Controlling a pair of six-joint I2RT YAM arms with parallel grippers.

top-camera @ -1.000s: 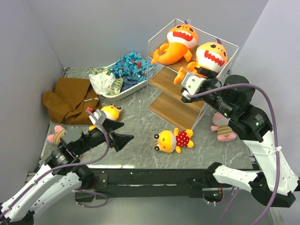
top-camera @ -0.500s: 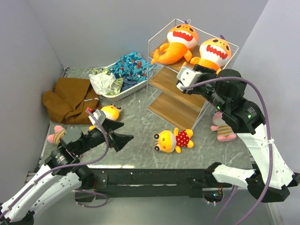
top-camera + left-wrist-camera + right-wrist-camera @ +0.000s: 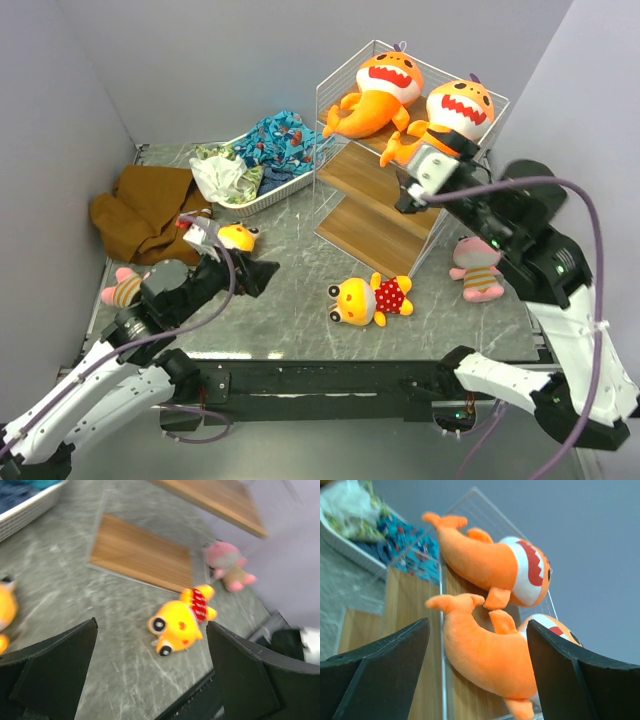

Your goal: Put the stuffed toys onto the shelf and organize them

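My right gripper moves down from the shelf, left in the top view, onto the yellow doll behind my left gripper next, as the doll still lies unshelved.
Two orange sharks (image 3: 385,85) (image 3: 455,110) lie side by side on the top tier of the white wire shelf (image 3: 372,215). My right gripper (image 3: 418,185) hangs open just in front of the nearer shark (image 3: 495,660); its jaws stand wide on either side of the shark's body without gripping it. My left gripper (image 3: 255,275) is open and empty, low over the table. One yellow doll (image 3: 238,238) lies just behind it. Another in a red dotted dress (image 3: 370,298) (image 3: 177,627) lies ahead of it. Pink striped plushes lie at the left edge (image 3: 120,288) and beside the shelf (image 3: 478,268).
A low white basket (image 3: 275,195) of blue and green clothes stands at the back, left of the shelf. A brown cloth (image 3: 150,210) lies crumpled at the far left. Grey walls close in both sides and the back.
The right gripper pushed the second shark up onto the top tier, opened, and drew back toward the right. The left gripper shifted slightly back and left, toward the nearer doll.
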